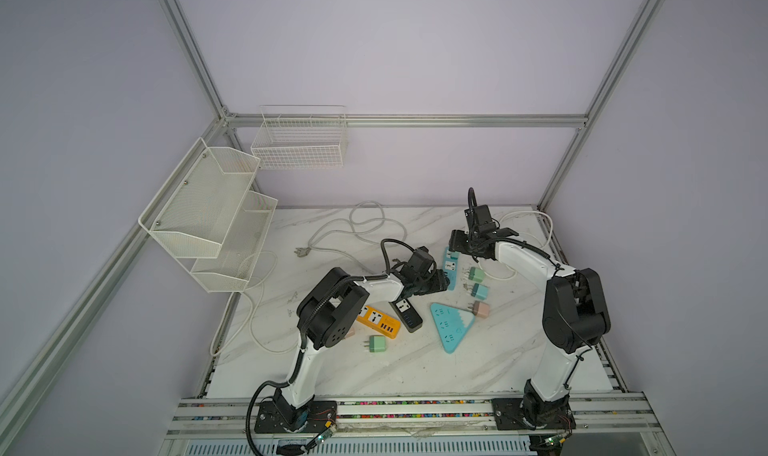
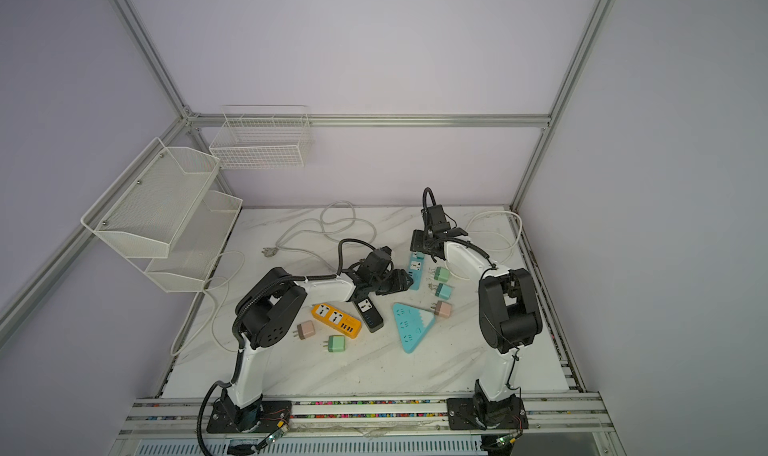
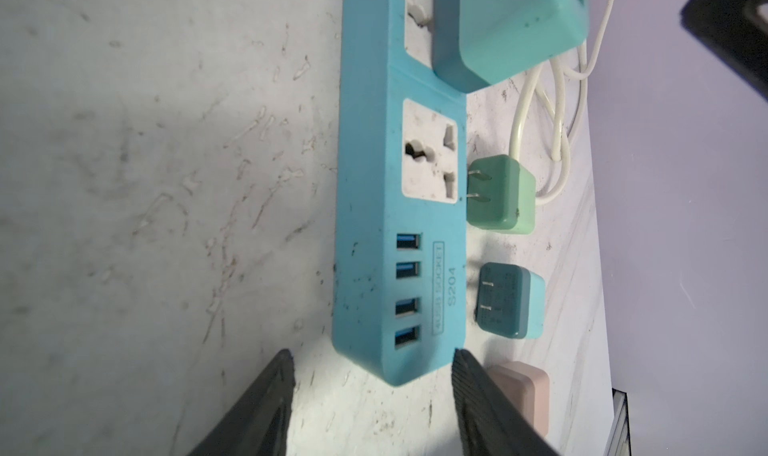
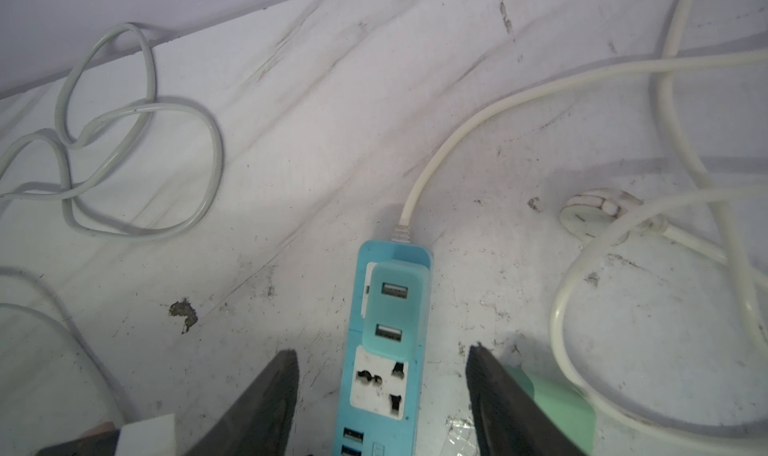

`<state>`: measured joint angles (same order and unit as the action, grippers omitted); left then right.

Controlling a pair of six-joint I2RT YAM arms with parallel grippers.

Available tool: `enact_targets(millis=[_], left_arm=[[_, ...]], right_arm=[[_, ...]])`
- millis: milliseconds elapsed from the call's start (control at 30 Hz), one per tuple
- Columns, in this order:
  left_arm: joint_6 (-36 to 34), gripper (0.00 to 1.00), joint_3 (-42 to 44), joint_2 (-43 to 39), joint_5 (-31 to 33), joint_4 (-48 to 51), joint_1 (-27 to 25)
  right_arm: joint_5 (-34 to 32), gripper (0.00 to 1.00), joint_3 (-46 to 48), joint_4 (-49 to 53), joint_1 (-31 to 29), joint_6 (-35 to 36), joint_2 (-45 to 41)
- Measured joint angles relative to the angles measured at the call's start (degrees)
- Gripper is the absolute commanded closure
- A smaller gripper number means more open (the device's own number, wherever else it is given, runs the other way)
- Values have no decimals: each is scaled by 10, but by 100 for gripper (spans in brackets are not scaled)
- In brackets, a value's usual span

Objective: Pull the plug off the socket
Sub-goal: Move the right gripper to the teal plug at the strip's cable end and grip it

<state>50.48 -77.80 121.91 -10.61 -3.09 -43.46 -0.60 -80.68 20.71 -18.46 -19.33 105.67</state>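
Observation:
My open right gripper's fingers are still above the teal plug in the far outlet (image 4: pixel 393 308), so next they will lower onto it, one beside each long side.
The socket is a blue power strip (image 3: pixel 374 225) with USB ports, lying flat on the marble table (image 1: pixel 374 375). A teal plug (image 4: pixel 392 308) sits in its far outlet, next to the white cord. My left gripper (image 3: pixel 372 354) is open, its fingers on either side of the strip's USB end without closing on it. My right gripper (image 4: pixel 382 350) is open too and straddles the strip over its empty outlet, with the plug just beyond the fingertips. In both top views the two grippers meet over the strip (image 1: pixel 450 266) from opposite ends.
Loose green (image 3: pixel 500 194), teal (image 3: pixel 511 300) and pink (image 3: pixel 523 391) chargers lie beside the strip. A triangular teal strip (image 1: pixel 451 325), a black strip (image 1: pixel 407 314) and an orange strip (image 1: pixel 379 321) lie nearer the front. White cables (image 4: pixel 137 154) loop at the back, and wire baskets (image 1: pixel 208 212) hang at the left.

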Motion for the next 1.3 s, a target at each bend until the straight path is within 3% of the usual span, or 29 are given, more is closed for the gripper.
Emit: enact_targets(millis=[400, 1033, 1300], left_arm=[[2, 48, -6, 20, -15, -37, 0], [10, 49, -7, 24, -14, -40, 2], [12, 49, -7, 25, -14, -44, 2]], right_arm=[[-49, 44, -39, 19, -13, -1, 75], [-82, 58, -70, 25, -29, -1, 110], [-96, 59, -70, 27, -32, -2, 120]])
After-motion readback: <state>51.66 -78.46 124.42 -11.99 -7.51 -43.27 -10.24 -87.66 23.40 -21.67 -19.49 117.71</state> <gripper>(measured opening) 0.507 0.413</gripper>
